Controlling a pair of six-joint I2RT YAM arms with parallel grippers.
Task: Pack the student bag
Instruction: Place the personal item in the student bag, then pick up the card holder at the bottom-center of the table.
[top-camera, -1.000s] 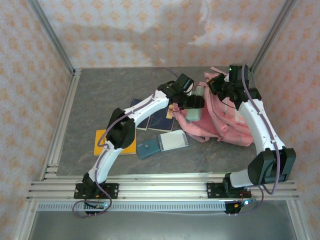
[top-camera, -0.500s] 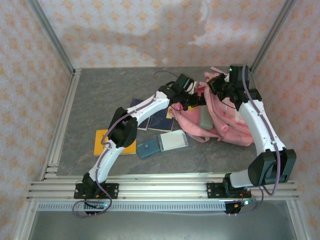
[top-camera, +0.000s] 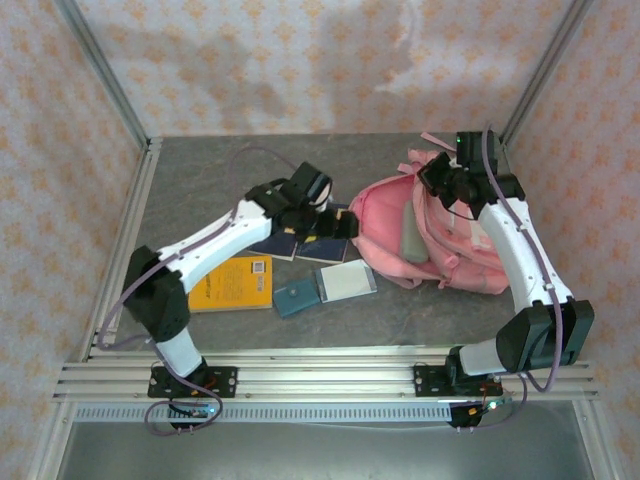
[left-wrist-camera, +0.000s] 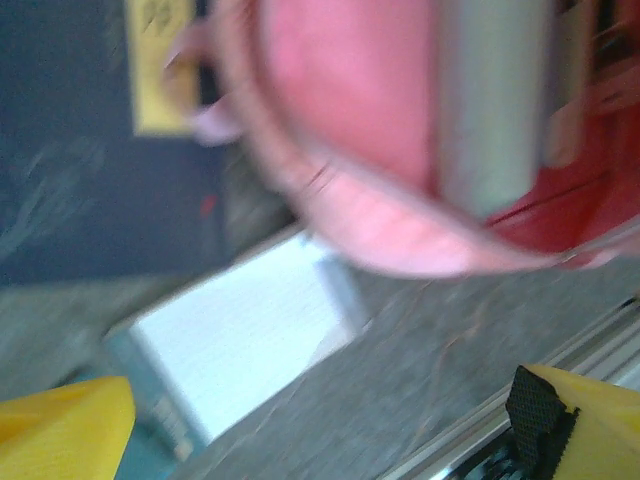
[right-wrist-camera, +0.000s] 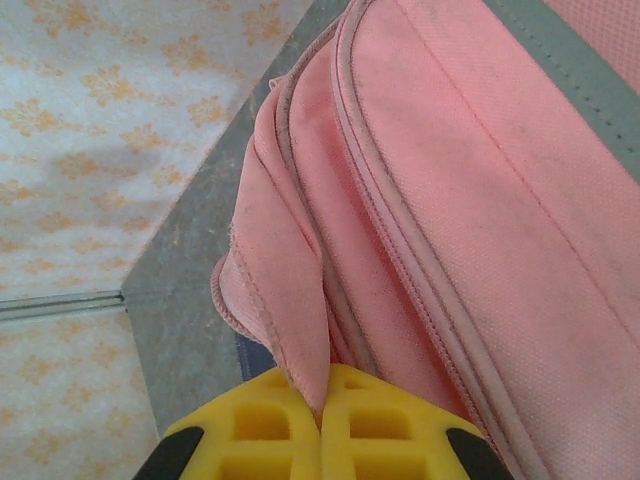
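The small teal card holder (top-camera: 297, 297) needs to be reached, so my left gripper will move back toward the base first, then lower onto the card holder.
The student bag (top-camera: 440, 250), a big pink backpack, lies at the right of the table with its main compartment gaping toward the left. A grey-green flat case (top-camera: 410, 235) rests inside the opening. My right gripper (top-camera: 450, 187) is shut on a pink fabric flap (right-wrist-camera: 290, 300) at the bag's upper rim and holds it up. My left gripper (top-camera: 343, 225) hovers just left of the bag's mouth, above the dark blue books, open and empty. In the blurred left wrist view, the bag (left-wrist-camera: 340, 120) and the case (left-wrist-camera: 490, 100) lie ahead of the yellow fingertips (left-wrist-camera: 60, 430).
Two dark blue books (top-camera: 300, 242) lie under the left gripper. A yellow book (top-camera: 235, 282), a teal card holder and a pale-covered pad (top-camera: 346, 281) lie nearer the front. Aluminium rails border the table on the left and front.
The left gripper let go of the grey-green case inside the bag, opened wide and drew back to the left, out of the bag's mouth. The right gripper kept its hold.
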